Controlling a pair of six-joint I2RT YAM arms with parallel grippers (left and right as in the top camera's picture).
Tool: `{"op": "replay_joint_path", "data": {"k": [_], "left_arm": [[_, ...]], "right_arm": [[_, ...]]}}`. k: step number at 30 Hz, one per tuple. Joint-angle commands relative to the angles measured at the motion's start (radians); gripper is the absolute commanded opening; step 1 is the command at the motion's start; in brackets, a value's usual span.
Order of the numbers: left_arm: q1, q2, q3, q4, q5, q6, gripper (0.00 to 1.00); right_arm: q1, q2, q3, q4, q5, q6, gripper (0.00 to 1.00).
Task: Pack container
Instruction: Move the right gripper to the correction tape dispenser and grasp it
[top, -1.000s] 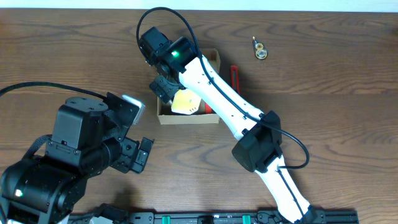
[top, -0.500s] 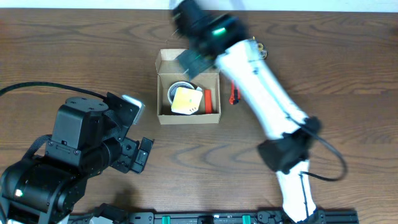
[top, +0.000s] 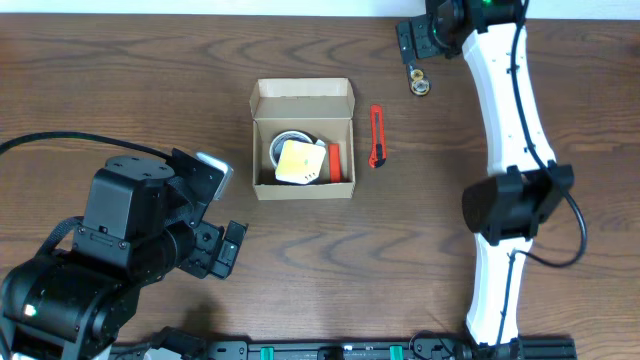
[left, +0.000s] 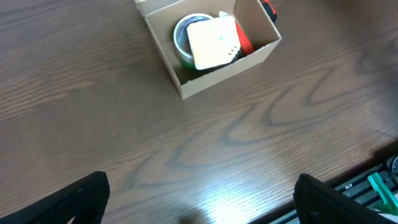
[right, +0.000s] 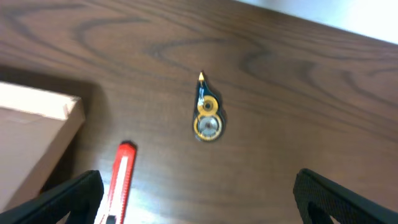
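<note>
My right gripper is going to move down toward the tabletop next, with its open fingers on either side of the dispenser's wide round end (top: 420, 87) (right: 208, 126), because this dispenser is still outside the box.
The container (top: 255, 150) is a tan cardboard box at the table's middle, its lid flap folded back. Inside lie a tape roll (top: 284, 143), a pale yellow-and-white pad (top: 300, 163) and a red item (top: 335, 160). The left wrist view shows the box (left: 230, 71) far ahead of my open, empty left gripper (left: 199, 199). My right gripper (top: 418, 45) hangs open and empty at the back right, above bare wood (right: 199, 193). A red utility knife (right: 121, 180) lies by its left finger, and the box corner (right: 31, 137) shows at left.
A small yellow correction-tape dispenser (top: 419, 80) lies near the back edge, just ahead of the right gripper (right: 206, 115). The red knife (top: 377, 135) lies right of the box. My left arm's bulk (top: 130, 250) fills the front left. A black rail (top: 400, 350) runs along the front edge.
My right arm has swung from over the box to the back right, uncovering the box and its contents. The left arm has not moved.
</note>
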Motion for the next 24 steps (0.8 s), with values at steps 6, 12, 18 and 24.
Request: {"op": "replay_joint_path", "data": {"k": [6,12,18,24], "left_arm": [[0.003,-0.001,0.002,-0.003,0.003,0.017,0.95],[0.003,-0.001,0.002,-0.003,0.003,0.017,0.95],[0.003,-0.001,0.002,-0.003,0.003,0.017,0.95],[0.003,-0.001,0.002,-0.003,0.003,0.017,0.96]], "right_arm": [[-0.040,0.195,-0.004,0.144,-0.055,-0.113,0.99],[-0.071,0.281,-0.004,0.196,-0.120,-0.143,0.99],[-0.088,0.322,-0.005,0.200,-0.130,-0.154,0.94],[-0.093,0.323,-0.007,0.198,-0.135,-0.158,0.90]]}}
